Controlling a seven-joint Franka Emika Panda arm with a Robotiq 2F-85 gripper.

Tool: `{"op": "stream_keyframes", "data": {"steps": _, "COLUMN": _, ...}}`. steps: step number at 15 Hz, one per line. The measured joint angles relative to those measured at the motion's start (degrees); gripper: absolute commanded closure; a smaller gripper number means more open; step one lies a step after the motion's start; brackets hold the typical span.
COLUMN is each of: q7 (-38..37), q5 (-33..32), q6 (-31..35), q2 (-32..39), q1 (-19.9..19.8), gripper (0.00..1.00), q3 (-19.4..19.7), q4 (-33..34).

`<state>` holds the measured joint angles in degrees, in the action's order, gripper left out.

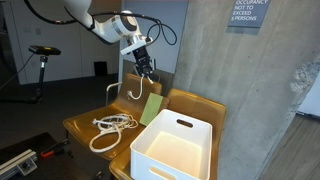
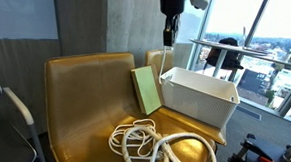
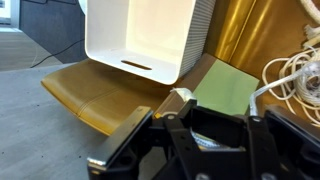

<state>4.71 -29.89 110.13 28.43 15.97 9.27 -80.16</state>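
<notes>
My gripper should go down and over to the right in the wrist view and then let go of the cable end, because the loose coil (image 1: 112, 130) (image 3: 296, 80) is below it and that way.
My gripper (image 1: 146, 64) (image 2: 169, 34) hangs above the back of a tan leather seat (image 1: 85, 120) (image 2: 85, 88), shut on one end of a white cable. The cable drops from the jaws in a curve to a free end above a loose coil (image 1: 112, 130) (image 2: 152, 143) lying on the cushion. In the wrist view the gripper (image 3: 200, 112) fills the bottom, with a white cable end (image 3: 181, 97) poking out at the fingertips and more cable (image 3: 292, 72) at the right. A green book (image 1: 151, 108) (image 2: 145, 89) (image 3: 228, 88) leans against the seat's backrest, beside a white plastic bin (image 1: 170, 150) (image 2: 200, 94) (image 3: 140, 35), below the gripper.
A concrete pillar (image 1: 200, 50) rises right behind the seat. A chair stands on the floor at the far side. Windows and a table (image 2: 237, 56) lie beyond the bin. Grey floor (image 3: 40, 120) shows beside the seat.
</notes>
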Motion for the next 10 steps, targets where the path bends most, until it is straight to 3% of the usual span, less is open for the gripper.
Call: {"op": "stream_keyframes", "data": {"steps": 10, "q7": -7.68, "q5": -5.65, "q6": 13.56, "q2": -16.94, "q1": -2.89, "gripper": 1.0, "q3": -5.86, "q4": -30.43}}
